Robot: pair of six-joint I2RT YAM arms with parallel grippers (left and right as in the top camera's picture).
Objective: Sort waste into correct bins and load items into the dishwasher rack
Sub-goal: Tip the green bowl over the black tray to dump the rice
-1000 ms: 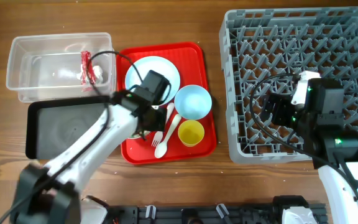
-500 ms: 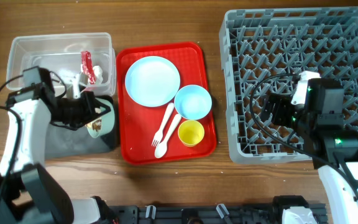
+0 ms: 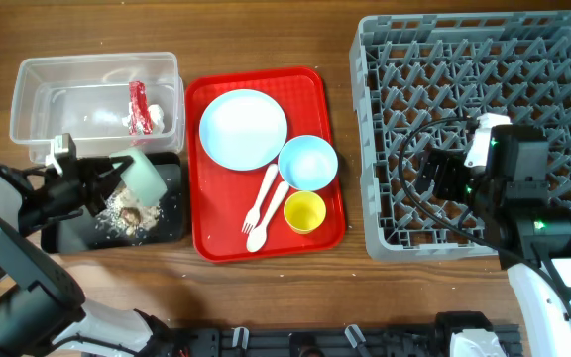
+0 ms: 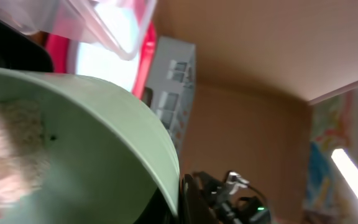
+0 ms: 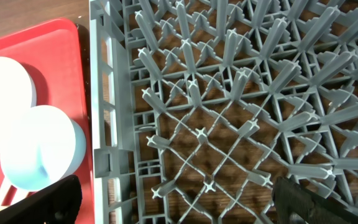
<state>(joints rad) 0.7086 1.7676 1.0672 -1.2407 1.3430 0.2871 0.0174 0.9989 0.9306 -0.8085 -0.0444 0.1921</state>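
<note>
The left gripper swings over to a bare patch of red serving tray that shows beside the white fork next, turns the bowl upright and releases it.
My left gripper is shut on the rim of the pale green bowl and holds it tipped on its side over the black tray. Rice-like food scraps lie on that tray below the bowl. In the left wrist view the green bowl fills the lower left of the frame, with a few scraps inside and my finger on its rim. The clear tub holds the red sachet and the white napkin. My right gripper is open and empty over the front left of the grey rack, as the right wrist view shows.
The red serving tray holds the light blue plate, the light blue bowl, the yellow cup and the white fork and spoon. The right wrist view shows the rack's left wall next to the red tray.
My left arm swung from the red tray to the far left with the green bowl. It tipped the bowl, and food scraps now lie on the black tray. The right arm has not moved.
</note>
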